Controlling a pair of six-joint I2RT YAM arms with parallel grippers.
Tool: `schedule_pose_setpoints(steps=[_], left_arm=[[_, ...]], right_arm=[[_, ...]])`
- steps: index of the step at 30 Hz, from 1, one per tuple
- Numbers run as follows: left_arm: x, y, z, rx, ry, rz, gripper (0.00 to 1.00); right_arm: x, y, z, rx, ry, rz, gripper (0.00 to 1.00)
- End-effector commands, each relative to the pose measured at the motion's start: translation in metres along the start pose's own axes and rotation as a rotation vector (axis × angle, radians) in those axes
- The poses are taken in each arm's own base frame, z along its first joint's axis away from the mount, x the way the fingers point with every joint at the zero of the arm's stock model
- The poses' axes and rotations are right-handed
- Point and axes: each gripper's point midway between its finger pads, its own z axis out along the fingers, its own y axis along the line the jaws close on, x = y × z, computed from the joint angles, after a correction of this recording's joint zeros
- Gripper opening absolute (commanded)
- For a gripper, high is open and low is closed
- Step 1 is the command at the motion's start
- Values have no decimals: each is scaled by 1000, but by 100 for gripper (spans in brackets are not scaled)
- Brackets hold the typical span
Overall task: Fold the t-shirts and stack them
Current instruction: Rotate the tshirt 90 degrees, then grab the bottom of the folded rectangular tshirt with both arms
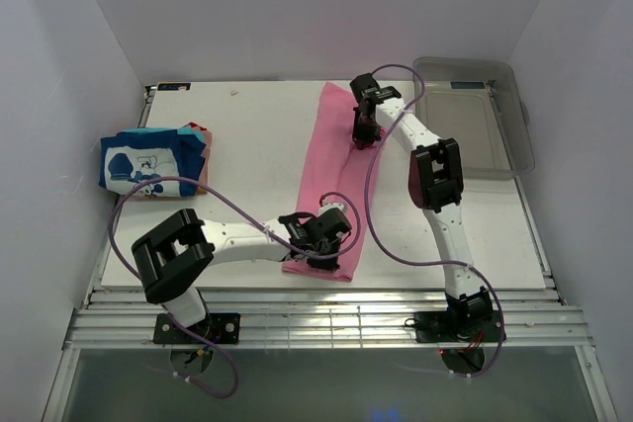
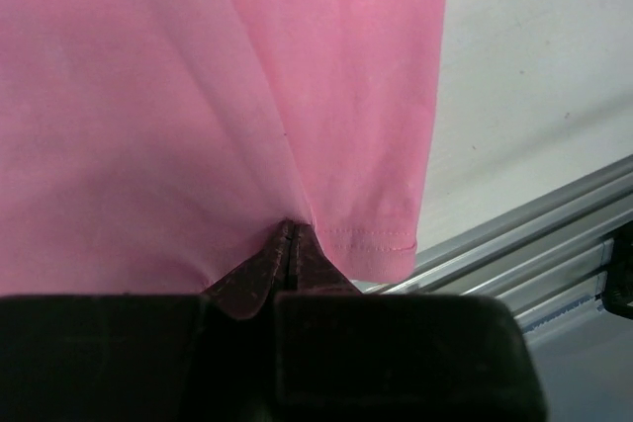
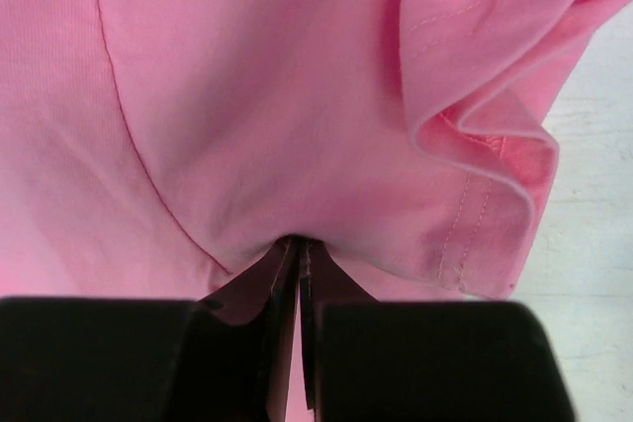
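Next, my left gripper draws its pinched cloth to the right in the top view toward the t-shirt's near hem corner [image 1: 346,275] [image 2: 388,256] and releases. The reason is that the t-shirt's lower layer juts out there.
The pink t-shirt [image 1: 331,160] lies as a long narrow strip down the middle of the table. My left gripper [image 1: 318,241] is shut on its near end, close to the hem [image 2: 381,239]. My right gripper [image 1: 364,130] is shut on its far end by a sleeve [image 3: 495,145]. In both wrist views the jaws pinch pink cloth [image 2: 198,96] [image 3: 247,96]. A stack of folded t-shirts [image 1: 153,160], topmost blue with a white cartoon print, sits at the table's left.
A clear plastic bin [image 1: 475,121] stands at the back right. White walls close in on both sides. The metal rail [image 1: 326,323] runs along the table's near edge, just below the shirt's hem.
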Motion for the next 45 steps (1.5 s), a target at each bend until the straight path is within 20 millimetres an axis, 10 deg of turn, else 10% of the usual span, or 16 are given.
schedule_pose_setpoints(steps=[1,10,15,19,23,25,30,37,45], left_arm=[[25,-15,-3,30,85,13,0],[43,-32,0,51,109,74,0],[12,-56,-11,86,10,119,0],[-47,-91,-52,121,-177,166,0],[-99,-112,-114,161,-375,163,18],[-107,-99,-140,153,-447,127,60],[-66,-18,-135,-14,-386,8,95],[-2,44,-99,-106,-227,-30,98],[8,50,-72,-71,-208,11,98]], right_arm=[[-6,5,19,-27,-4,33,8],[-17,11,20,-90,-21,64,8],[-36,21,0,-160,-96,4,8],[-81,23,-95,-216,-356,-46,9],[-79,11,-182,-200,-505,-77,18],[-49,4,-218,-169,-517,-97,27],[94,-1,-228,-148,-285,-114,38],[263,-1,-201,-103,-18,-93,45],[322,-2,-181,22,88,-99,45]])
